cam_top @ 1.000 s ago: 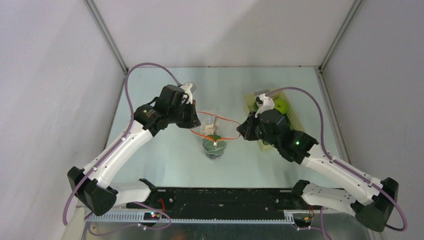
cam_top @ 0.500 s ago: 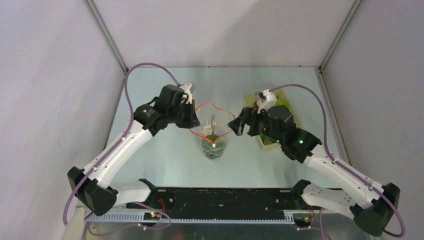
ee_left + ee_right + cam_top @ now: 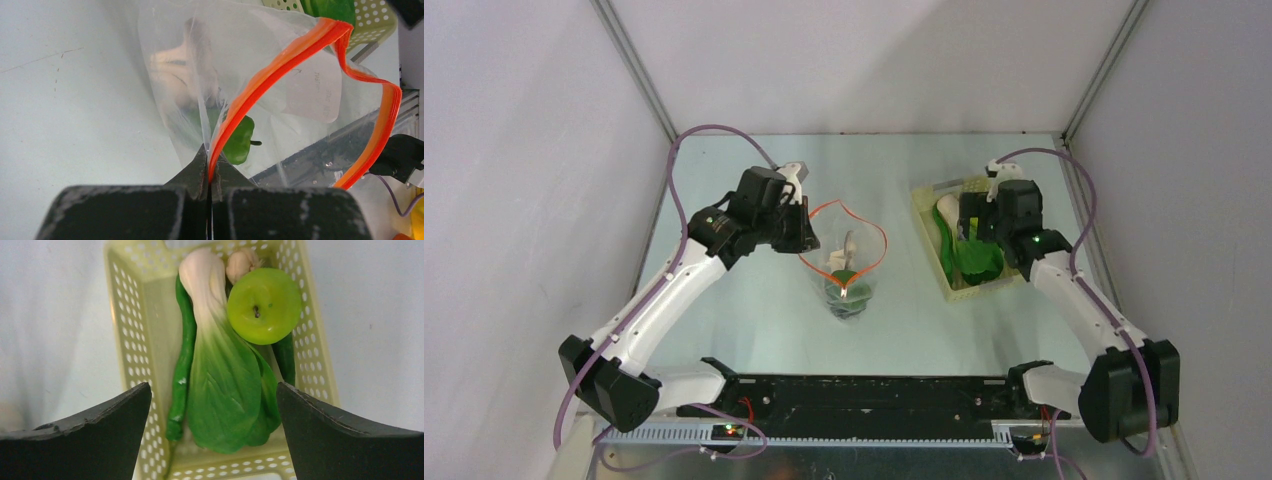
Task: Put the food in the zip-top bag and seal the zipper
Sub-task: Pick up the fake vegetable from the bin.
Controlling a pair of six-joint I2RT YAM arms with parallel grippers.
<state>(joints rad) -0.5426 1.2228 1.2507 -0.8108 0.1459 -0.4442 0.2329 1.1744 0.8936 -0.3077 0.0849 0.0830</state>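
Note:
My right gripper should move down into the basket, with the bok choy lying lengthwise between its open fingers, and close across the part of the bok choy where the stalk turns green (image 3: 219,356).
The clear zip-top bag (image 3: 852,298) stands at mid-table, its orange-red zipper (image 3: 884,240) forming an open loop. My left gripper (image 3: 809,243) is shut on the left side of that zipper (image 3: 280,60), with the jaws (image 3: 210,167) pinching the strip. Inside the bag lie a small green piece of food (image 3: 241,142) and a white mushroom (image 3: 172,57). My right gripper (image 3: 977,222) hangs open over the pale yellow basket (image 3: 929,215), holding nothing. Between its fingers (image 3: 212,390) I see the bok choy (image 3: 225,385), the green apple (image 3: 264,305), a long green pepper (image 3: 182,360) and a head of garlic (image 3: 241,264).
The perforated basket (image 3: 125,315) sits at the right rear of the table, close to the right wall. Grey walls close in on both sides and at the back. The black base rail (image 3: 874,395) runs along the near edge.

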